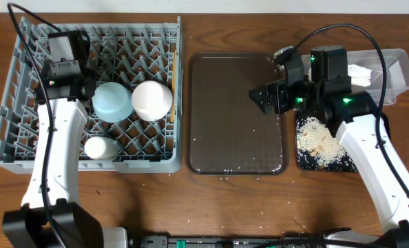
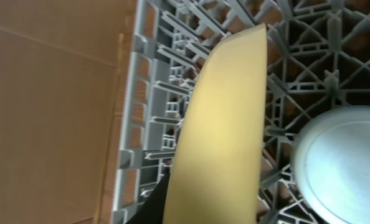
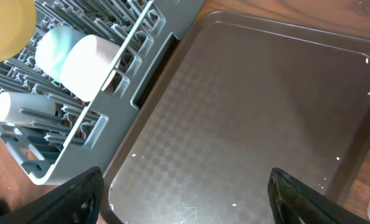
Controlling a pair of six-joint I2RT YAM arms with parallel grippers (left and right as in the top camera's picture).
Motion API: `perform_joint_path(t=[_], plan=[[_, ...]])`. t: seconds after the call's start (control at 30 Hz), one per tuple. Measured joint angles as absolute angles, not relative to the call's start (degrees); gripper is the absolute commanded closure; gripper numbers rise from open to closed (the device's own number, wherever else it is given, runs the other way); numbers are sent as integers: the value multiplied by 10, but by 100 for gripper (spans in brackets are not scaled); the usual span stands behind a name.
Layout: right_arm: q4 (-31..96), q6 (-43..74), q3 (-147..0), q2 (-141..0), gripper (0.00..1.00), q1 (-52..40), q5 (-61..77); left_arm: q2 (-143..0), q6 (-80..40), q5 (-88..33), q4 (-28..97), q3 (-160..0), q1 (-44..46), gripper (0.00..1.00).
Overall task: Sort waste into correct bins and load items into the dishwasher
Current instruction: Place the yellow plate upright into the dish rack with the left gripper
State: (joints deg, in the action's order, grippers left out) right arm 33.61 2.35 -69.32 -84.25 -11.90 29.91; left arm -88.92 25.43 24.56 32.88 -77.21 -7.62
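Note:
My left gripper will move quickly toward the light blue bowl and down, and set the plate (image 2: 225, 124) there to release it, because the pegs (image 2: 275, 129) beside that bowl are empty.
The grey dishwasher rack (image 1: 5, 148) fills the left of the table. A light blue bowl (image 1: 113, 100) and a white bowl (image 1: 151, 100) sit in it. In the left wrist view my left gripper (image 2: 197, 214) is shut on the yellow plate (image 2: 225, 124), which stands on edge among the pegs; one black finger (image 2: 151, 208) shows beside it. My arm hides the plate from overhead. My right gripper (image 3: 194, 205) hangs open and empty over the brown serving tray (image 1: 235, 117). Rice scraps (image 1: 319, 141) lie in the black tray (image 1: 342, 165). A white napkin (image 1: 359, 72) lies in the clear tub (image 1: 397, 65).
A small white cup (image 1: 100, 147) lies in the rack's front row. Scattered rice grains dot the wooden table (image 1: 259, 207) in front of the serving tray. The black tray and clear tub stand close together at the right.

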Motion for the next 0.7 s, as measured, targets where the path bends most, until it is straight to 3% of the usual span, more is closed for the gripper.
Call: perform_joint_path(t=[0.13,0.2,0.33,0.4,0.7], plan=[[336,23,-693,-842,18,-119,299,-924,251,227,317,-772,-77,92],[336,23,-693,-842,18,-119,299,-940,251,228,310,-772,-78,84],[336,24,-693,-842,18,-119,299,-950,249,226,297,-772,-76,36],[336,25,-693,-842,18,-119,299,-951,245,226,291,-772,-76,24],[336,26,-693,-842,18,-119,299,-939,211,225,293,-772,-61,10]])
